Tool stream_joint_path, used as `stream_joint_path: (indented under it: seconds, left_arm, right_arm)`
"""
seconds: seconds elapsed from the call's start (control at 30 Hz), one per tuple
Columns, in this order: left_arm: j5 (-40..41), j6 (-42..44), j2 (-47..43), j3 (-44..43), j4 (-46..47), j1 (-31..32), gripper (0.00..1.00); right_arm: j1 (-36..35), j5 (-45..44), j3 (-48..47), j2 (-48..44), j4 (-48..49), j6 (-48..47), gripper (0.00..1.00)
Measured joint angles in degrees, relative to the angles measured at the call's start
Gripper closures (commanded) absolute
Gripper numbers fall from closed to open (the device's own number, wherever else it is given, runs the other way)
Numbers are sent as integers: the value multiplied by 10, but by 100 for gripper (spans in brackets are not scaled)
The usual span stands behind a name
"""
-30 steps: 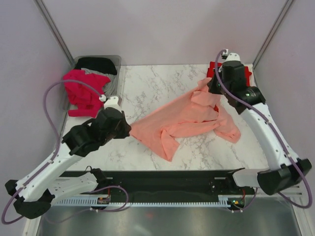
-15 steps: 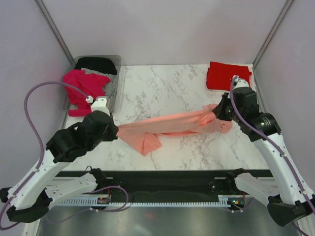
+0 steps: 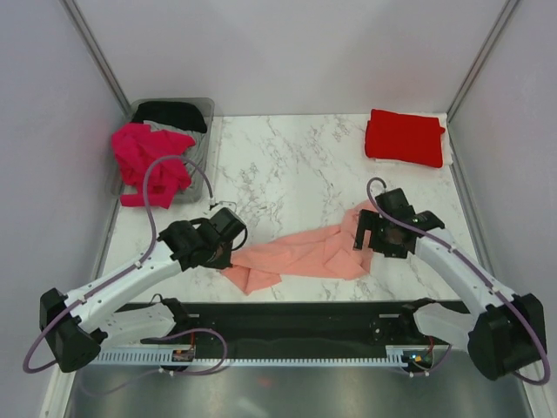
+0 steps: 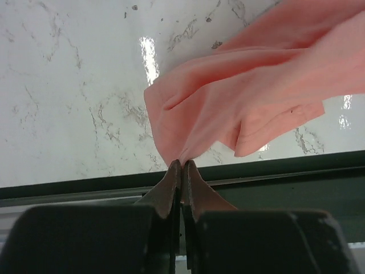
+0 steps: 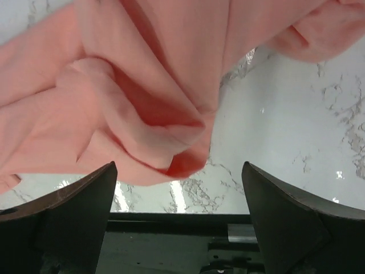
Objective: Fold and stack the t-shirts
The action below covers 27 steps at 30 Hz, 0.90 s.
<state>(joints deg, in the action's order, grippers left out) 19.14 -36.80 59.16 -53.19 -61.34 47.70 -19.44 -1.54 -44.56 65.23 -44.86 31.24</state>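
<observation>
Only my left gripper holds the t-shirt, so my right gripper will next move down, back and left in the top view onto the t-shirt's near edge.
The salmon pink t-shirt (image 3: 305,254) lies crumpled in a long band near the table's front edge. My left gripper (image 3: 230,256) is shut on its left corner; in the left wrist view the cloth (image 4: 245,97) runs out from the pinched fingertips of that gripper (image 4: 182,164). My right gripper (image 3: 381,244) stands wide open over the shirt's right end. In the right wrist view a bunched fold (image 5: 142,114) lies just beyond this gripper (image 5: 178,166), untouched by the fingers (image 5: 85,194). A folded bright red t-shirt (image 3: 405,137) rests at the back right.
A clear grey bin (image 3: 205,139) stands at the back left. A magenta t-shirt (image 3: 150,161) hangs over its side and a black one (image 3: 171,113) lies inside. The black front rail (image 3: 305,313) runs right below the pink shirt.
Both arms have come toward the front edge, pulling the pink shirt down with them. The right gripper has opened and let go of the shirt; the left still holds it.
</observation>
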Motion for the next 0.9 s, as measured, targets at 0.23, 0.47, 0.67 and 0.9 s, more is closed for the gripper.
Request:
stream_joint_path:
  seconds: [0.23, 0.47, 0.67, 0.9]
  left_arm:
    - [0, -3, 1, 11, 23, -12, 98]
    - [-2, -3, 0, 37, 54, -15, 98]
    - [-2, -3, -35, 43, 63, -16, 98]
    - [0, -8, -61, 49, 65, -16, 98]
  right_arm:
    - [-28, 2, 45, -140, 30, 77, 16]
    - [-154, -12, 100, -83, 49, 128, 21]
    - [-187, -61, 57, 5, 74, 132, 25]
    - [-194, -97, 52, 33, 85, 132, 30]
